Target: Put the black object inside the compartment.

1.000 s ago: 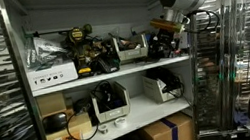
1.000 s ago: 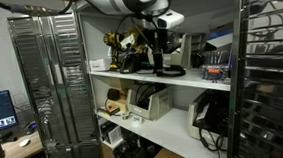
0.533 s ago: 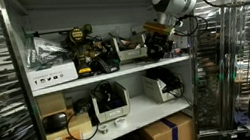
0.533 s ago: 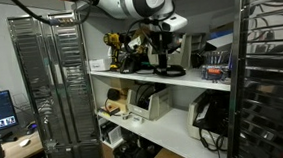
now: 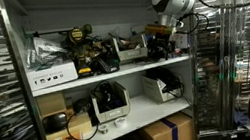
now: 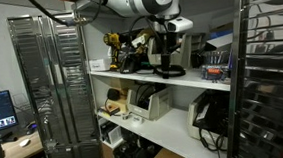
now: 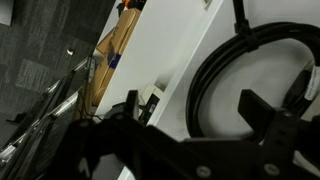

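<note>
The gripper should stay low at the shelf board [image 7: 170, 60] next and close its fingers around the cable bend by the shelf edge [image 7: 197, 100], because that bend is between them.
The compartment is the upper bay of the white shelving unit, seen in both exterior views [image 5: 130, 70] [image 6: 182, 79]. My gripper [image 5: 160, 42] [image 6: 164, 63] reaches down inside it at the bay's end, just above the shelf board. In the wrist view the two dark fingers [image 7: 192, 112] stand wide apart and open. A black object, a looped cable [image 7: 212, 62], lies on the white shelf board [image 7: 170, 60] between and beyond them. I cannot tell whether the fingers touch it. In the exterior views the cable shows under the gripper.
Yellow-and-black power tools [image 5: 81, 42] [image 6: 114, 43] and a white box [image 5: 53, 77] fill the rest of the upper bay. White bins [image 5: 110, 103] [image 6: 151, 100] sit in the lower bay. A cardboard box [image 5: 168, 134] stands below. Metal racks [image 5: 235, 63] [image 6: 52, 85] flank the unit.
The arm has shifted a little sideways along the upper shelf and the gripper stays low over the shelf board.
</note>
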You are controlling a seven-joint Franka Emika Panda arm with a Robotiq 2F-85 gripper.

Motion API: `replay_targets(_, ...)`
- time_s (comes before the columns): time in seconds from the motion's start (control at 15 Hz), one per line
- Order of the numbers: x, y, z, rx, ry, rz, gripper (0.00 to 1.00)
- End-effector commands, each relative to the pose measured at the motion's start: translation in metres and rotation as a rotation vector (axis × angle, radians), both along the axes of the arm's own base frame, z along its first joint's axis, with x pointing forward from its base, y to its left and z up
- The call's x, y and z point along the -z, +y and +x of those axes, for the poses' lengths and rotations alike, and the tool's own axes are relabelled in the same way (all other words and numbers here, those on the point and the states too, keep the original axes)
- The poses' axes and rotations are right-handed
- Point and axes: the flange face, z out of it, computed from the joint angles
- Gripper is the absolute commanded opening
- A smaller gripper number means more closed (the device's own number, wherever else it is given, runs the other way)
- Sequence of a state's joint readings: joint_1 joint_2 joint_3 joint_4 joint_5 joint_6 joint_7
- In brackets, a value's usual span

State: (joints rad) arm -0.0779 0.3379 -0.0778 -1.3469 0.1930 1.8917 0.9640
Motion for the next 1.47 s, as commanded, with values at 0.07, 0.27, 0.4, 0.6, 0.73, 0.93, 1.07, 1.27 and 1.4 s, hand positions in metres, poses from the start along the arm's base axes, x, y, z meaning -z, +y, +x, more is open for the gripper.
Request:
replay_targets(0.07, -0.007, 0.004, 0.021, 0.006, -0.018, -0.025, 1.00)
replay_targets(0.27, -0.002, 0.011, 0.030, -0.011, -0.013, -0.029, 0.97)
replay_targets(0.4, 0.001, 0.014, 0.031, -0.027, -0.001, -0.020, 0.73)
replay_targets(0.6, 0.001, 0.014, 0.023, -0.048, 0.026, -0.001, 0.53)
replay_targets(0.73, 0.000, 0.011, 0.017, -0.049, 0.045, 0.001, 0.38)
replay_targets(0.93, 0.002, 0.008, 0.012, -0.037, 0.062, 0.005, 0.15)
replay_targets(1.07, 0.004, 0.009, 0.007, -0.027, 0.066, -0.003, 0.06)
replay_targets(1.27, 0.004, 0.014, -0.007, -0.018, 0.064, -0.004, 0.09)
replay_targets(1.4, 0.003, 0.020, -0.022, -0.014, 0.043, -0.009, 0.09)
